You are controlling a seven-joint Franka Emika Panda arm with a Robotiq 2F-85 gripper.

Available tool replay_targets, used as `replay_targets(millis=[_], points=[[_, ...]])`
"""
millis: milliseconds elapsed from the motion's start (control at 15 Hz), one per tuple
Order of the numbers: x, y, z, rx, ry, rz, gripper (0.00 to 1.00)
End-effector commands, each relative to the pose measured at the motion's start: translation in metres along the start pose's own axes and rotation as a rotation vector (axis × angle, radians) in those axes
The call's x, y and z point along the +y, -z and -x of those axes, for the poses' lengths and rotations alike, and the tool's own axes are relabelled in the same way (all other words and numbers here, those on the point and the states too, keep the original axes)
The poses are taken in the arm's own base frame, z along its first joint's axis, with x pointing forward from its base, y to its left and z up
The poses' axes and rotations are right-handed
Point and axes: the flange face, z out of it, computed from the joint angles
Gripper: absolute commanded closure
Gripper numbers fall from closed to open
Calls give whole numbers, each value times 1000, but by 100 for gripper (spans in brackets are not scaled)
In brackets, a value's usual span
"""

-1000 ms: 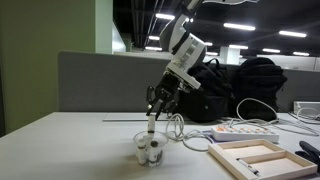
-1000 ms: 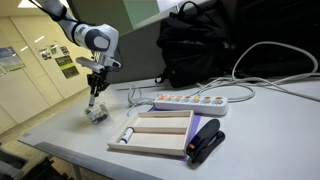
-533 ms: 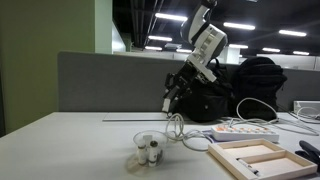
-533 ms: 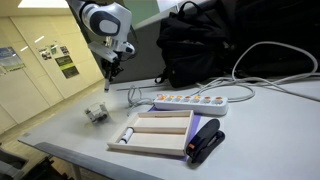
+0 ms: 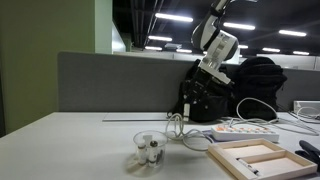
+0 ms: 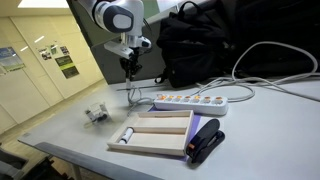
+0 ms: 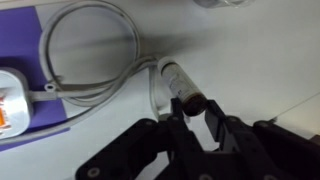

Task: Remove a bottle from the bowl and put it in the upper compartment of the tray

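The tray section by the power strip is empty, so the robot needs to carry the whitish bottle over the tray, lower the gripper toward that section's bowl-side end and let go.
My gripper [image 5: 189, 103] hangs in the air, shut on a tiny whitish bottle [image 7: 176, 82] whose dark-capped end sits between the fingers. In both exterior views it is between the bowl and the tray, above the white cable. The small clear bowl [image 5: 147, 155] stands on the table with other small bottles [image 5: 152, 150] in it; it also shows in an exterior view [image 6: 96, 115]. The light-wood tray [image 6: 160, 135] with dividers lies nearer the table's front, with one bottle [image 6: 126, 135] in its left end. The tray also shows in an exterior view [image 5: 258, 158].
A white power strip [image 6: 195, 101] with its looped cable [image 7: 90, 60] lies behind the tray. A black stapler [image 6: 205, 140] lies beside the tray. A black backpack [image 6: 200, 50] stands at the back. A grey partition [image 5: 110, 80] runs behind the table.
The gripper has lifted away from the bowl with a bottle and moved sideways toward the power strip and tray. The bowl and tray have not moved.
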Motion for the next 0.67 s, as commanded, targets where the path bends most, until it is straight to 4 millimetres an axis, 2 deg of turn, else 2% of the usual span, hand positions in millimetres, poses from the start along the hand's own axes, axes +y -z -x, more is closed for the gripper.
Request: replay_targets(millis=[0,267,600], points=[[10,-13,-7,-57,-78,124,93],[22,-25,-4,-185,-116,221,93],[41,-23,7,-310,-134,280,93]])
